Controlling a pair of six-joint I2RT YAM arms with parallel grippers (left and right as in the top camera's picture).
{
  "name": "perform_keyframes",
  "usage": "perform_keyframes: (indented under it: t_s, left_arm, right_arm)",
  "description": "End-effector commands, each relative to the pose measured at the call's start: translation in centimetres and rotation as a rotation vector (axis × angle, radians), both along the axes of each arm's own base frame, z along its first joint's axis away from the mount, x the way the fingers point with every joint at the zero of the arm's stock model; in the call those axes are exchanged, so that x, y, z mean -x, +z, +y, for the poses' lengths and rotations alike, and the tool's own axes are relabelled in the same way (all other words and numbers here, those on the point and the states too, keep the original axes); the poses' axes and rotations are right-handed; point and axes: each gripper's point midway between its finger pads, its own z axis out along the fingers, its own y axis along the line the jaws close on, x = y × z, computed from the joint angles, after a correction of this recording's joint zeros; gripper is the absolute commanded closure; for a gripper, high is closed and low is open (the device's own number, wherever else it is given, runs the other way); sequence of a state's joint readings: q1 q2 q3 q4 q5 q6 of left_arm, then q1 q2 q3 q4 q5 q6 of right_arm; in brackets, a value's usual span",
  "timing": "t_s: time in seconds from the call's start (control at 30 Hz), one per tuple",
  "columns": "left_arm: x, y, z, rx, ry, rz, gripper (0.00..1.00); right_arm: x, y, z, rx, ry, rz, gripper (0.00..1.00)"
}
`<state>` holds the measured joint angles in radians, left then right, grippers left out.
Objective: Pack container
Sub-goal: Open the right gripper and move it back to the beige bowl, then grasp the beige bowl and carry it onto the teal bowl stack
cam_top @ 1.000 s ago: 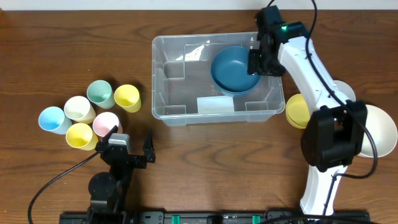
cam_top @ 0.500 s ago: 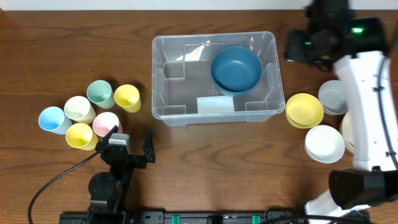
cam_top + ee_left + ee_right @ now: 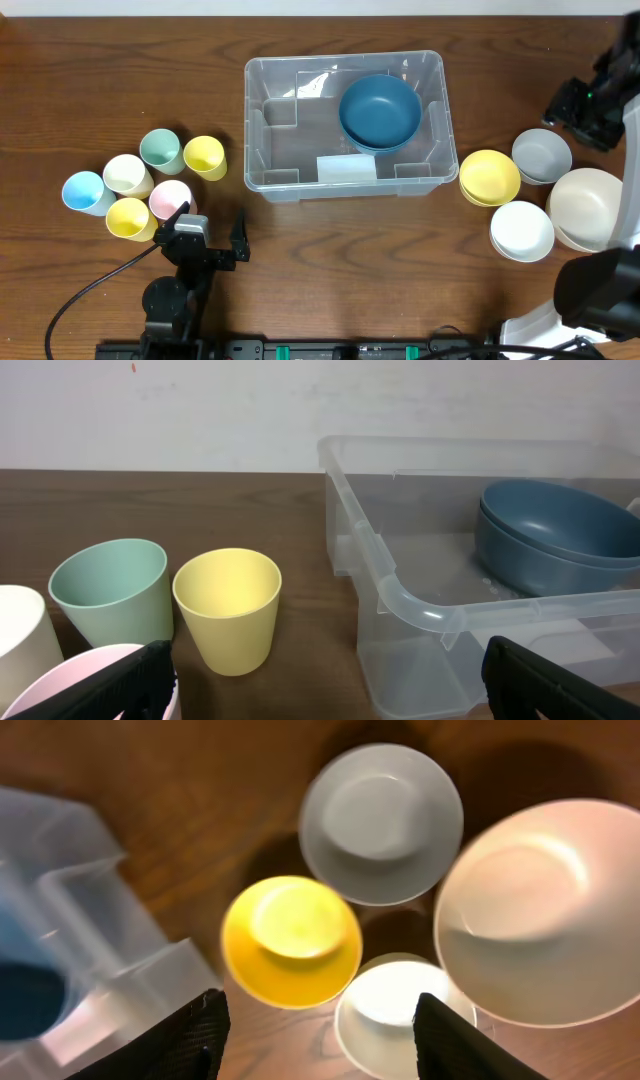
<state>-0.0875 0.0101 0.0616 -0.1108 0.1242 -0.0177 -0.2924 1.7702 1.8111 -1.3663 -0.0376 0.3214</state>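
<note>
My right gripper will move back and down onto the large cream bowl's right rim next, because the grey and white bowls crowd its side toward the bin.
The container point(image 3: 262, 150) is a clear plastic bin at the table's middle, with a blue bowl point(image 3: 380, 112) in its right half; the container point(image 3: 400, 595) and the blue bowl point(image 3: 560, 535) also show in the left wrist view. My right gripper point(image 3: 315, 1040) is open and empty, high above a yellow bowl point(image 3: 292, 940), a grey bowl point(image 3: 380, 820), a white bowl point(image 3: 400, 1015) and a large cream bowl point(image 3: 545, 910). In the overhead view the right arm point(image 3: 590, 100) is at the right edge. My left gripper point(image 3: 210, 245) is open and empty at the table's front left.
Several cups stand left of the bin: blue point(image 3: 84, 192), cream point(image 3: 127, 174), green point(image 3: 160, 150), two yellow point(image 3: 204, 156) point(image 3: 128, 217) and pink point(image 3: 171, 198). The bowls sit right of the bin: yellow point(image 3: 489, 178), grey point(image 3: 541, 156), white point(image 3: 521, 230), cream point(image 3: 583, 208).
My right gripper has let go of the blue bowl in the bin and has swung right and up, over the bowls beside the bin. The left arm has not moved.
</note>
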Motion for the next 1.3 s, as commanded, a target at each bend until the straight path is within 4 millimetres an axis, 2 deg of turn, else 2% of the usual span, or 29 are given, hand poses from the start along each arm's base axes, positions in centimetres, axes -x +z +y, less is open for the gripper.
perform_keyframes:
  t_s: [0.0, 0.2, 0.27, 0.37, 0.53, 0.83, 1.0, 1.13, 1.27]
  left_arm:
    - [-0.1, -1.6, 0.2, -0.021, 0.006, 0.031, 0.02]
    - [-0.1, -1.6, 0.2, -0.021, 0.006, 0.031, 0.02]
    - [-0.1, -1.6, 0.2, -0.021, 0.006, 0.031, 0.02]
    - [-0.1, -1.5, 0.2, -0.021, 0.006, 0.031, 0.02]
    - [-0.1, -1.6, 0.2, -0.021, 0.006, 0.031, 0.02]
    - [-0.1, -1.6, 0.2, -0.021, 0.006, 0.031, 0.02]
    - [-0.1, -1.6, 0.2, -0.021, 0.006, 0.031, 0.02]
    - [-0.1, -1.6, 0.2, -0.021, 0.006, 0.031, 0.02]
    - [-0.1, -1.6, 0.2, -0.021, 0.006, 0.031, 0.02]
  right_arm:
    - [0.6, -2.6, -0.5, -0.041, -0.043, 0.036, 0.39]
    - [1.5, -7.3, -1.9, -0.066, -0.156, 0.066, 0.39]
    - [2.1, -8.1, -2.5, -0.075, -0.197, 0.079, 0.4]
    - [3.1, -8.2, -3.7, -0.084, -0.241, 0.097, 0.41]
    - [5.9, -8.2, -5.8, -0.122, -0.321, 0.146, 0.42]
    - [9.7, -8.4, -8.4, -0.168, -0.446, 0.207, 0.44]
    - [12.7, -8.4, -10.6, -0.189, -0.558, 0.239, 0.45]
    - [15.3, -9.3, -11.9, -0.218, -0.626, 0.264, 0.46]
    - [16.9, -11.1, -11.6, -0.246, -0.652, 0.298, 0.46]
